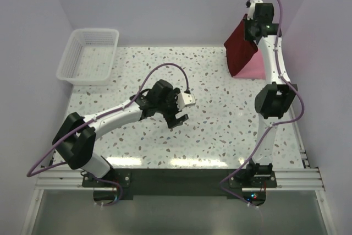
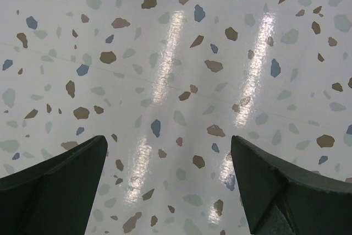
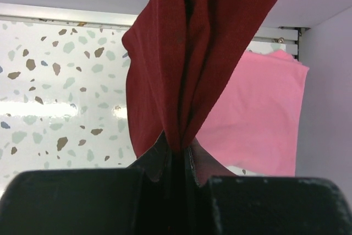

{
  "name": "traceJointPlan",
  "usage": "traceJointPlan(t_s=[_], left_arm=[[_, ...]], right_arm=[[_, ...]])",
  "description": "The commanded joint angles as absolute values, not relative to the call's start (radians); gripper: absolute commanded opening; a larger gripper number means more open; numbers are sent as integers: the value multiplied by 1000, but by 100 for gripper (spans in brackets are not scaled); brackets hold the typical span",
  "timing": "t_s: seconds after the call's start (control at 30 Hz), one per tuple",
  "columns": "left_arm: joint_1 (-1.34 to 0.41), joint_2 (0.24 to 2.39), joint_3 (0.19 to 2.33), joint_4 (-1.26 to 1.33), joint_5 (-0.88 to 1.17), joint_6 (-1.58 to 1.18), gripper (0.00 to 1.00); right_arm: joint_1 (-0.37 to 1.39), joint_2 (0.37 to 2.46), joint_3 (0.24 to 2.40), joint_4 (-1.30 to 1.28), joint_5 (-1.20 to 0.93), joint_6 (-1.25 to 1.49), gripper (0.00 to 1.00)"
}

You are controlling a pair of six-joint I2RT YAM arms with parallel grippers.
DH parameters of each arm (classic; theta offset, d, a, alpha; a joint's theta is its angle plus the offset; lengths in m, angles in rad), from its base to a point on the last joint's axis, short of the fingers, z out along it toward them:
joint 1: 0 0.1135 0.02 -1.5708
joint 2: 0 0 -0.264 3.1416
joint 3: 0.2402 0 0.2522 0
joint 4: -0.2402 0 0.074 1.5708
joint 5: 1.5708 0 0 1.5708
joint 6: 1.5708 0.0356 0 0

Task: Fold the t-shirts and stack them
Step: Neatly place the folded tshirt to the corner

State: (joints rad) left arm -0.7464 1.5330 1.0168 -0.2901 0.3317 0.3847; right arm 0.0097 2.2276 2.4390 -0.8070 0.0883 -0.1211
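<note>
My right gripper moves toward the side and down next and releases the dark red t-shirt, since the pink t-shirt's part by the side (image 1: 257, 67) (image 3: 267, 114) lies uncovered.
My right gripper (image 1: 251, 30) is shut on a dark red t-shirt (image 1: 238, 48) and holds it hanging above the table's far right corner. In the right wrist view the red cloth (image 3: 187, 64) is pinched between the jaws (image 3: 179, 149). A pink t-shirt (image 1: 252, 68) lies flat on the table below it, also seen in the right wrist view (image 3: 264, 119). My left gripper (image 1: 179, 108) is open and empty over the middle of the table; its wrist view shows only bare terrazzo between the fingers (image 2: 165, 191).
A white plastic basket (image 1: 89, 55) stands at the far left corner of the speckled table (image 1: 220, 136). The walls close in on the far and right sides.
</note>
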Motion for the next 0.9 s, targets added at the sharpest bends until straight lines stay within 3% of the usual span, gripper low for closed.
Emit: traceJointPlan(t_s=[0.0,0.73,0.77,0.87], left_arm=[[-742,1509,1031,-298,328,393,100],[-744,1542,1129,-394,345,391,100],[-742,1545,1134,-399,345,388,100],[-741,1545,1150,-413,344,376,100]], right_arm=[[3,2180,2430,-713,107,-140,0],[-133,2247,2303,-543,116,-287,1],[-135,2252,2295,-522,138,-307,7],[-146,2252,2269,-489,184,-319,39]])
